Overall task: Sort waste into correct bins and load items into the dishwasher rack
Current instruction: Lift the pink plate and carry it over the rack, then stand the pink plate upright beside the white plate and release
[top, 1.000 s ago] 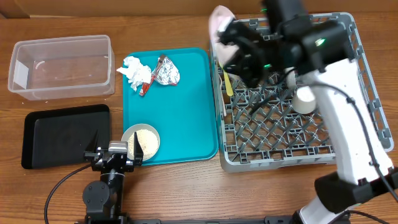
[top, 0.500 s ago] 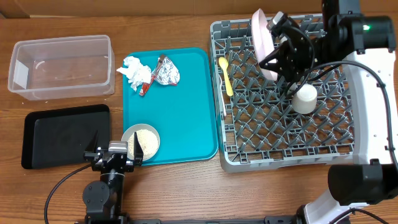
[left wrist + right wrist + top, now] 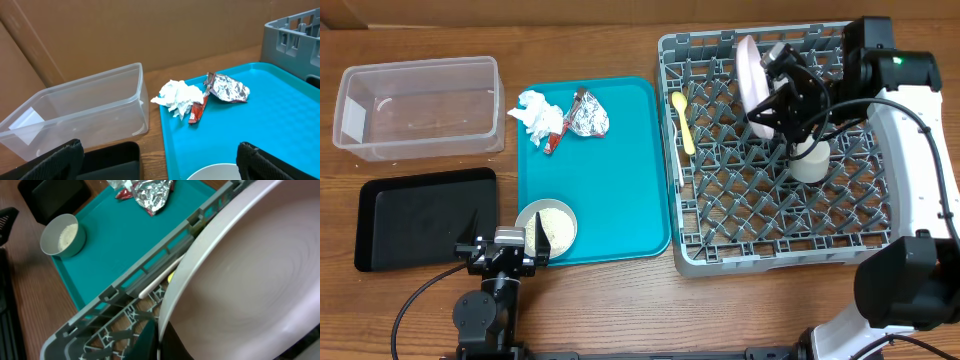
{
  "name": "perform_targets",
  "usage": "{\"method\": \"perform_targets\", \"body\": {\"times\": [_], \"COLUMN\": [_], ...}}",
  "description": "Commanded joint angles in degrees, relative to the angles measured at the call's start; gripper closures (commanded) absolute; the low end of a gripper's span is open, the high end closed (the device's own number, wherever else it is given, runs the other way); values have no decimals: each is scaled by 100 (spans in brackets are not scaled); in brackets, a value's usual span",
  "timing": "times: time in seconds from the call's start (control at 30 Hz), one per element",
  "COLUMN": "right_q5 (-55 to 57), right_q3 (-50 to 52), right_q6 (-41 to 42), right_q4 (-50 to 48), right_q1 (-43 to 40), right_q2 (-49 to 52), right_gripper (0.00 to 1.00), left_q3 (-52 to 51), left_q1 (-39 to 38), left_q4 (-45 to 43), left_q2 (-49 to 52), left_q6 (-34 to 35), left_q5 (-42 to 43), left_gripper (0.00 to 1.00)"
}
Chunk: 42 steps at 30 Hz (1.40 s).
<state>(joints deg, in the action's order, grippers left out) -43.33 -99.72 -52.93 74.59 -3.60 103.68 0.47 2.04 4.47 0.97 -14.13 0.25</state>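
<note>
Next, the right gripper moves down toward the rack wires beside the yellow spoon to release the pink plate's rim, as the plate is already on edge.
My right gripper (image 3: 772, 100) is shut on the rim of a pink plate (image 3: 748, 68), held on edge among the pegs at the back of the grey dishwasher rack (image 3: 780, 215). The plate fills the right wrist view (image 3: 250, 275), with the fingers (image 3: 161, 339) pinching its lower edge. A small white cup (image 3: 809, 160) and a yellow spoon (image 3: 682, 122) lie in the rack. The napkin (image 3: 535, 112), the foil wrapper (image 3: 588, 117) and a bowl of rice grains (image 3: 547, 225) sit on the teal tray (image 3: 615, 180). My left gripper (image 3: 507, 243) is open and empty, low beside the bowl.
The clear tub (image 3: 420, 105) stands at the back left and the black tray (image 3: 420, 215) lies in front of it; both show nothing inside. In the left wrist view the tub (image 3: 75, 115), napkin (image 3: 177, 97) and foil (image 3: 227, 89) lie ahead.
My right arm carried the plate from the rack's back left corner to the right and lowered it on edge among the pegs. The left arm has not moved.
</note>
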Motion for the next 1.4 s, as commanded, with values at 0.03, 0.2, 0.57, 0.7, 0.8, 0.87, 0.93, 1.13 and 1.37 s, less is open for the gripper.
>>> {"method": "perform_targets", "body": {"times": [0.03,0.2,0.57,0.7,0.8,0.87,0.93,1.13,1.37], "right_q5": [-245,-219,-286,-363,-538,-581,-579,664,3123], "right_q3": [225,448,330,-9,-330,-551,-728,-824,-824], "right_q6": [-136,-133,55,503,841,1281,1742,3779,5217], "right_q4": [-188,-439,-529,-389,-280,-278,-297,-688,-793], "right_q1": [-9,-13,-35,-35,-22,35,136,820,1930], "right_q2": [13,46,173,129,46,-48,-129,-179,-101], "right_gripper": [96,96,57,63,72,76,84,96,96], "left_q3": [-13,-13,-13,-13,-13,-13,-13,-13,-13], "left_q1": [57,57,57,57,57,57,57,57,57], "left_q4": [0,2,2,2,2,0,0,2,2], "left_q2": [-24,-24,-22,-22,-22,-22,-22,-24,-22], "left_q6": [-46,-46,-46,-46,-46,-46,-46,-46,-46], "left_q5": [24,24,24,24,24,22,22,22,24], "left_gripper": [0,0,0,0,0,0,0,0,0]}}
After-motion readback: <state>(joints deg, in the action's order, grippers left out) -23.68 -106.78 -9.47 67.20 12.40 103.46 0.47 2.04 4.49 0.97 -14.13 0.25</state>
